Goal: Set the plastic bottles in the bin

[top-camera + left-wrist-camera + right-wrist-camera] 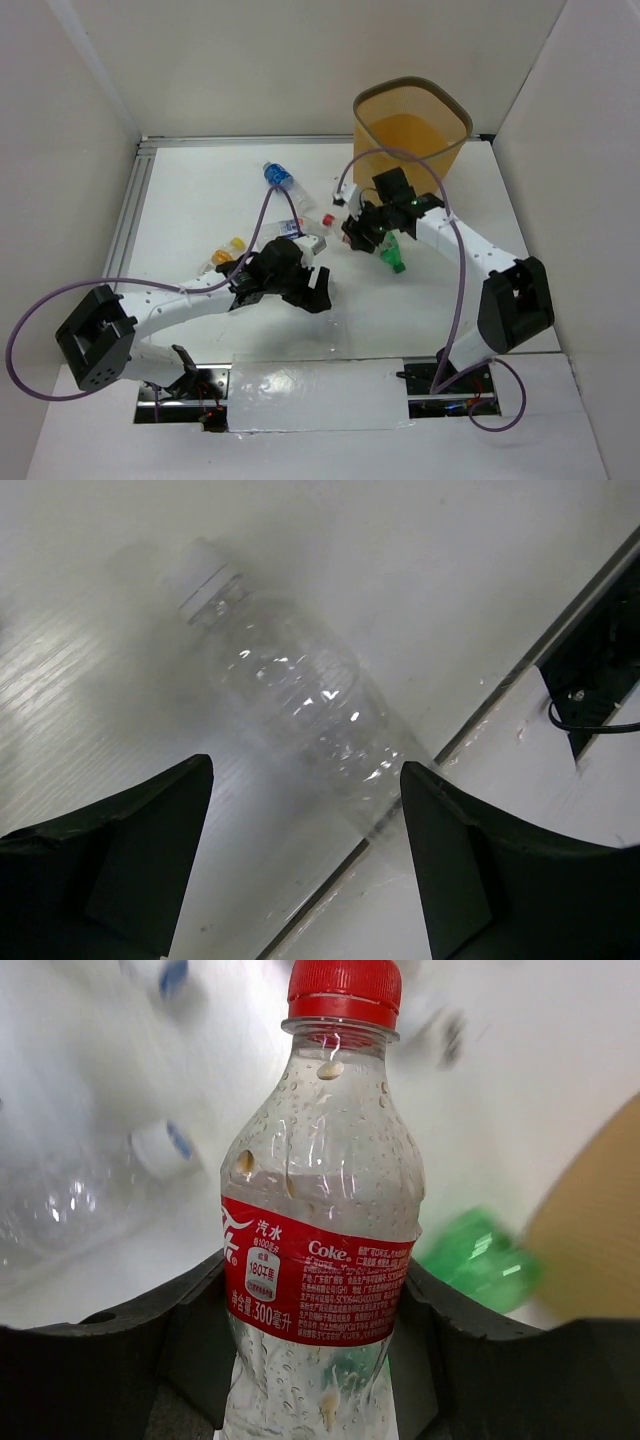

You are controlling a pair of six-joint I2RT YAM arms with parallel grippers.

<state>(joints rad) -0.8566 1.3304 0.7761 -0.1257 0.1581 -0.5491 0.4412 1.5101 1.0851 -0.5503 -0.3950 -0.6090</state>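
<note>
I will next turn my left gripper's open fingers to the clear bottle's line and lower them around its upper body (335, 311) (290, 680), because the bottle lies below, slanting across them.
The yellow-orange bin (410, 120) stands at the back right; its wall shows in the right wrist view (592, 1222). My right gripper (362, 228) (318, 1290) is shut on the red-capped, red-labelled bottle (320, 1200), red cap (328, 220) pointing left, just in front of the bin. A green bottle (393, 256) (480, 1255) lies under it. My left gripper (305, 280) (305, 770) is open, its fingers above a clear bottle (290, 695) lying on the table. A blue-labelled bottle (277, 176) lies at the back.
A clear labelled bottle (295, 228) and a yellow-capped bottle (228, 250) lie by the left arm. Another clear bottle (80, 1200) lies left of the right gripper. White walls enclose the table. The taped near edge and a cable cutout (600, 670) are beside the left gripper.
</note>
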